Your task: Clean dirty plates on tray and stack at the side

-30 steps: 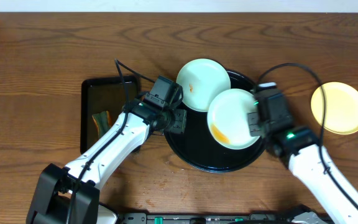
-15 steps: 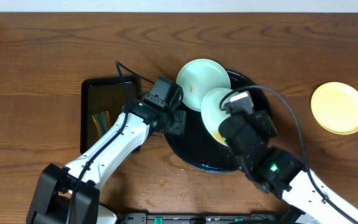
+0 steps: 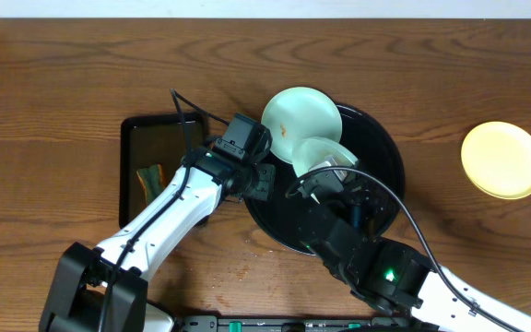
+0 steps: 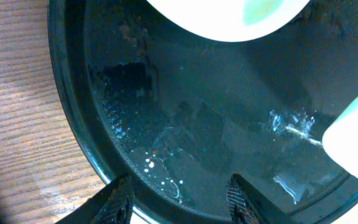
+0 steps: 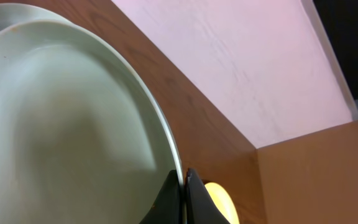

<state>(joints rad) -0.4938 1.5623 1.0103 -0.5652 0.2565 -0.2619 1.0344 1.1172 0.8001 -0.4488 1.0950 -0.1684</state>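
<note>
I need to swing my right gripper next over the yellow plate (image 3: 502,160) (image 5: 222,203), which is below and to its right in the overhead view. Then I should level the tilted plate, lower and release.
The big round black tray (image 3: 385,157) sits mid-table. One mint plate (image 3: 300,120) with an orange smear rests on its far-left rim. My right gripper (image 3: 328,173) is shut on the rim of a second mint plate (image 3: 317,152), holding it tilted nearly on edge above the tray. In the right wrist view the fingertips (image 5: 184,186) pinch that plate (image 5: 73,124). A yellow plate (image 3: 502,160) lies on the table at the right. My left gripper (image 3: 258,177) is open, its fingers (image 4: 120,202) straddling the tray's left rim (image 4: 73,124).
A small rectangular black tray (image 3: 159,138) with a brown sponge (image 3: 150,177) lies left of the big tray, under my left arm. My right arm reaches over the table's front edge and covers the tray's near part. Crumbs dot the wood near the front.
My right arm has swung from the tray's right side round to its front, lifting the mint plate and tipping it from flat to nearly upright. The left arm has not moved.
</note>
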